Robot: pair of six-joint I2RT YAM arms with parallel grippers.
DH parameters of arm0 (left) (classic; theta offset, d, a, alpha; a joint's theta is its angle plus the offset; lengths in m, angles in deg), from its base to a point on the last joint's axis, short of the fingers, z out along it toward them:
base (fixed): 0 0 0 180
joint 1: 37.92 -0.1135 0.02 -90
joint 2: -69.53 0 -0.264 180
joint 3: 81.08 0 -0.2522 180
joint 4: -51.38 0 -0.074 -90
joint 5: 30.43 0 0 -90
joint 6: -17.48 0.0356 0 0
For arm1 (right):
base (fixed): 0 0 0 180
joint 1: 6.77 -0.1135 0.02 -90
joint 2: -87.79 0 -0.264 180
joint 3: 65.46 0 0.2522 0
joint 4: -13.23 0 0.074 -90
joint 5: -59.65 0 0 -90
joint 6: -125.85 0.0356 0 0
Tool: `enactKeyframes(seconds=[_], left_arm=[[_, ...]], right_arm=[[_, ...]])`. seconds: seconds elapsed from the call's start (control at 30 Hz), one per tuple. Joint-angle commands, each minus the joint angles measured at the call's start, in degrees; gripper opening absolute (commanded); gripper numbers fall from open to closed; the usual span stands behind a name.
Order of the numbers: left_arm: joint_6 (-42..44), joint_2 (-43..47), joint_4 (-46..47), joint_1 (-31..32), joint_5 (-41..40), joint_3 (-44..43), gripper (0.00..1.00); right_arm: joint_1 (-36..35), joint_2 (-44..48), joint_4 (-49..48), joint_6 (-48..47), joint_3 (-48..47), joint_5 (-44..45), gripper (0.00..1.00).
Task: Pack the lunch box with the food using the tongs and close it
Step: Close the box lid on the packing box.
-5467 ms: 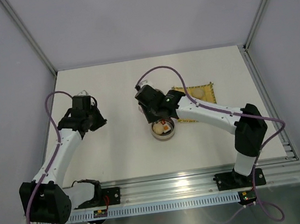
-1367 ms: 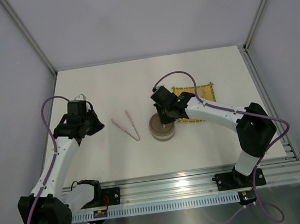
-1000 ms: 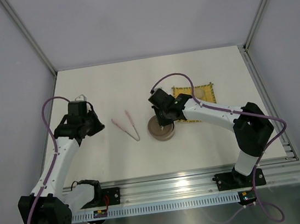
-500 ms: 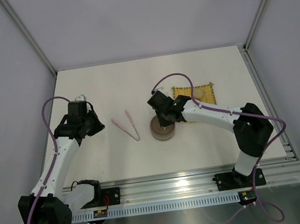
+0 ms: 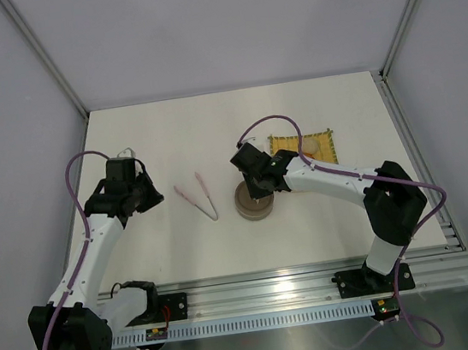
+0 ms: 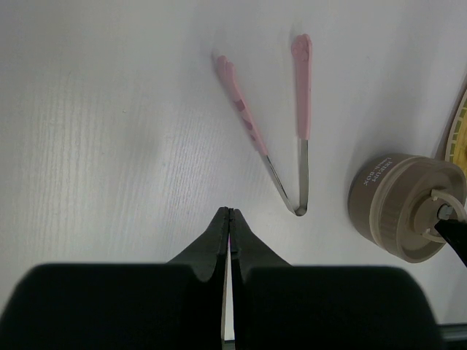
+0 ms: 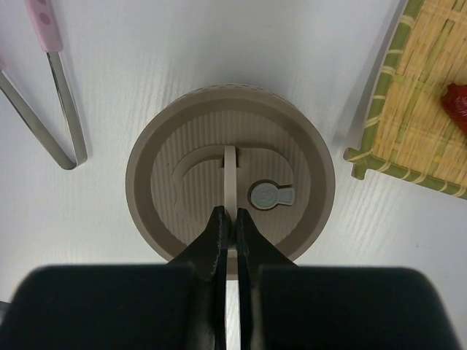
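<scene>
Next, my right gripper shifts the lidded box to the bare tabletop by the tongs' joined end, to its left in the top view, and releases the lid's handle.
The lunch box (image 5: 253, 203) stands at the table's middle with its grey-brown lid (image 7: 230, 182) on it; whatever is inside is hidden. My right gripper (image 7: 232, 213) is shut on the lid's upright ring handle (image 7: 230, 171), directly above the box (image 5: 256, 191). The tongs (image 5: 196, 195) lie flat on the table left of the box, their pink tips pointing away (image 6: 281, 138). My left gripper (image 6: 230, 213) is shut and empty, hovering to the left of the tongs (image 5: 158, 199). Food left outside: a cream ball (image 5: 308, 144) and a red piece (image 7: 456, 106) on the mat.
A yellow woven mat (image 5: 320, 139) lies right of the box, its green-edged corner (image 7: 379, 157) close to the lid. The box's side also shows at the right edge of the left wrist view (image 6: 405, 208).
Some seconds ago the box stood open with food showing; now the lid covers it. Over the last second the right wrist shifted slightly above the lid. Left arm and tongs are unmoved.
</scene>
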Motion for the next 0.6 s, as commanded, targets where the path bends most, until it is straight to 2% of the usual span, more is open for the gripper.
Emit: enactKeyframes(seconds=[0.0, 0.27, 0.57], left_arm=[[0.22, 0.19, 1.67, -0.32, 0.99, -0.69, 0.00], [0.14, -0.42, 2.02, -0.23, 1.17, -0.96, 0.00], [0.40, -0.77, 1.93, -0.32, 0.99, -1.05, 0.00]], right_arm=[[-0.49, -0.99, -1.49, 0.43, -0.75, 1.18, 0.00], [-1.37, -3.09, 4.04, -0.19, -4.53, 6.45, 0.00], [-1.37, -3.80, -0.79, 0.60, -1.45, 0.57, 0.00]])
